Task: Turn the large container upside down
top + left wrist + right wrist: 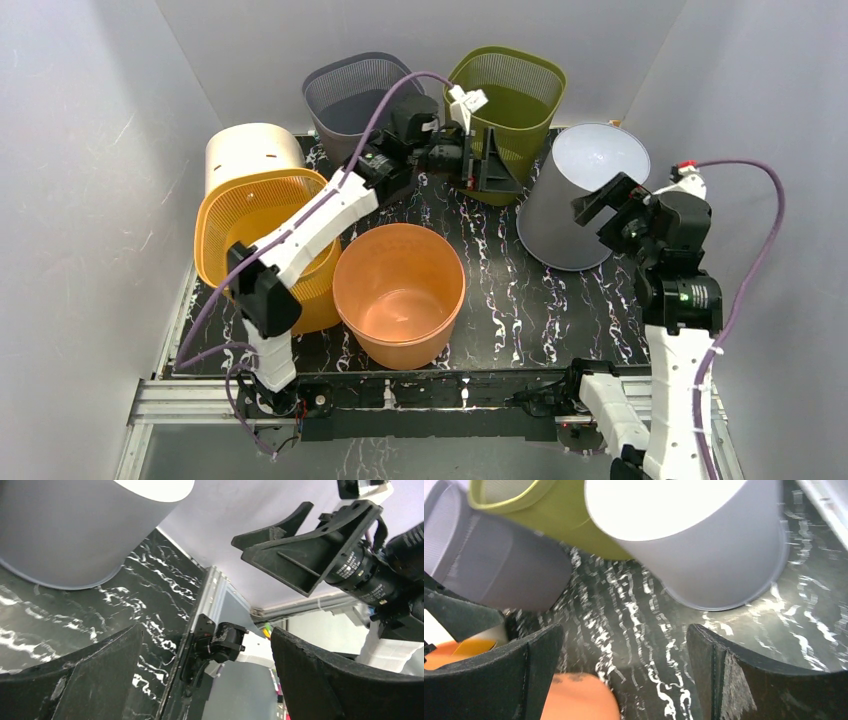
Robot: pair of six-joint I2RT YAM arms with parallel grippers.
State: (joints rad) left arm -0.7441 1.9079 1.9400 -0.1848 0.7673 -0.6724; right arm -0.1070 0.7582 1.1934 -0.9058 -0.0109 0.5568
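Observation:
The orange bucket stands opening up, below and back from my left gripper, which will next draw back, tilt its fingers down and lower astride the bucket's rim (pixel 462 284).
The large grey container (pixel 560 225) stands upside down at the right of the table, wide rim on the black marbled top and flat pale base up. It also shows in the right wrist view (pixel 704 555) and the left wrist view (pixel 65 530). My right gripper (pixel 606 208) is open and empty, right beside the container's right side, above the table (pixel 624 670). My left gripper (pixel 486 160) is open and empty, in front of the olive basket (pixel 515 95), to the container's left, fingers pointing toward it (pixel 207 675).
A grey mesh basket (pixel 350 95) and the olive basket stand at the back. An orange bucket (pixel 400 290) stands upright at front centre, a yellow mesh basket (pixel 240 225) and a cream bin (pixel 250 150) at the left. White walls close in on both sides.

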